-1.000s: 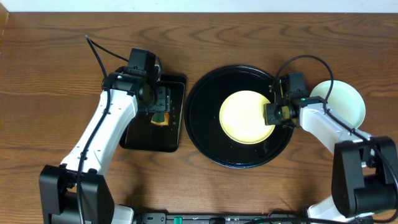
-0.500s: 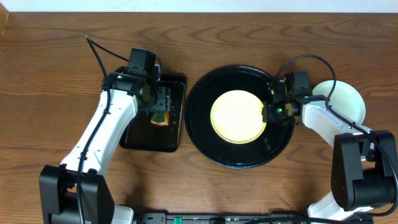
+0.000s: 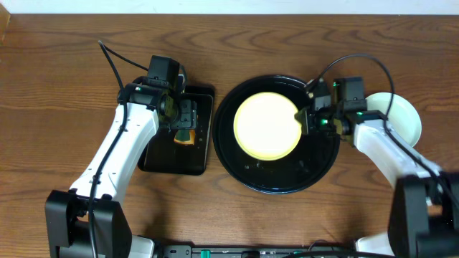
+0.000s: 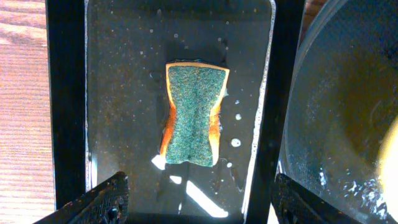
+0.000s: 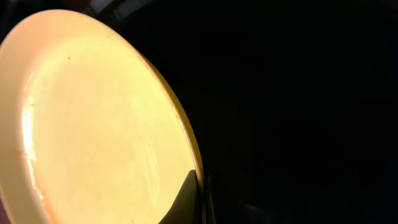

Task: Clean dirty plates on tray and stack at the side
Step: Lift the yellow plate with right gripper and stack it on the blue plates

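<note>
I will next carry the yellow plate (image 3: 267,125) up with my right gripper, then to the right in the overhead view onto the pale blue-white plate (image 3: 400,118), because that one already lies aside.
A pale yellow plate (image 3: 267,125) hangs tilted over the round black tray (image 3: 278,179), and my right gripper (image 3: 304,120) is shut on its right rim. The right wrist view shows the yellow plate (image 5: 93,124) filling the left, with the right gripper (image 5: 200,199) pinching its edge. A pale blue-white plate (image 3: 400,118) lies on the wood to the right, partly under my right arm. My left gripper (image 3: 187,120) hovers open above a green and orange sponge (image 3: 186,136). From the left wrist, the sponge (image 4: 193,115) lies ahead of the open left gripper (image 4: 199,208).
The sponge rests in a wet rectangular black tray (image 3: 161,161) left of the round tray. In the left wrist view that rectangular tray (image 4: 124,74) sits close beside the round tray (image 4: 336,124). Bare wood tabletop (image 3: 57,86) surrounds both.
My right gripper closed on the yellow plate's rim, then raised and tilted it, carrying it toward the tray's far left. The left arm has not moved.
</note>
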`<state>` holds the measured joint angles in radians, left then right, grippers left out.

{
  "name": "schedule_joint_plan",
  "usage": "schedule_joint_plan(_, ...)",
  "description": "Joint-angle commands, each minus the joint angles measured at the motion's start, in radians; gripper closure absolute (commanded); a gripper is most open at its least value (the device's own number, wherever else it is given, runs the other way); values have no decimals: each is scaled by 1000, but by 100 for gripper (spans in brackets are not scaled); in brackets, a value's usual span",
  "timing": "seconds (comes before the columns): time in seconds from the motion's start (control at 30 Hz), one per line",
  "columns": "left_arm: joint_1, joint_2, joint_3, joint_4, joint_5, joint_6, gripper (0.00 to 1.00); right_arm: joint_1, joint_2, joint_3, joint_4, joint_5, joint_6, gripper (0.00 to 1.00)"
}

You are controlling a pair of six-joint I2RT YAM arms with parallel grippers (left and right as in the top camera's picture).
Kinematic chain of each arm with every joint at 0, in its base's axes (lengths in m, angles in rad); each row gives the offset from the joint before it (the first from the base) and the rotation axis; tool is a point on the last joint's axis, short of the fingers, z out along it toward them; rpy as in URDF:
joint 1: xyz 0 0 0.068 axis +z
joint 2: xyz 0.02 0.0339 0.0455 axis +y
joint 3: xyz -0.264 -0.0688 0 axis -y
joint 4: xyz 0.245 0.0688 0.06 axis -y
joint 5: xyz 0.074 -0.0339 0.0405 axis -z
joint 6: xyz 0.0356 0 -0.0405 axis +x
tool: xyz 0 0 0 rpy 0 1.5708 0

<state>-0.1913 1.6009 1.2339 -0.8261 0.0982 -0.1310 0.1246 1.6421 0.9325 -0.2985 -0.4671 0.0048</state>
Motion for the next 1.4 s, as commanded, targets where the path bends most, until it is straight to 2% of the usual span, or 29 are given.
schedule_joint_plan(0.0,5,2,14,1,-2,-1,26,2,-102,2,7,83,-65,99)
schedule_joint_plan(0.37,5,2,14,1,-2,-1,26,102,-328,2,-22,578,-187,99)
schedule_joint_plan(0.77,5,2,14,2,-2,-1,26,383,-369,2,-30,1044,-316,99)
schedule_joint_plan(0.93,5,2,14,2,-2,-1,26,443,-369,2,-26,1122,-328,99)
schedule_joint_plan(1.37,5,2,14,1,-2,-1,26,444,-369,2,-25,1131,-328,99)
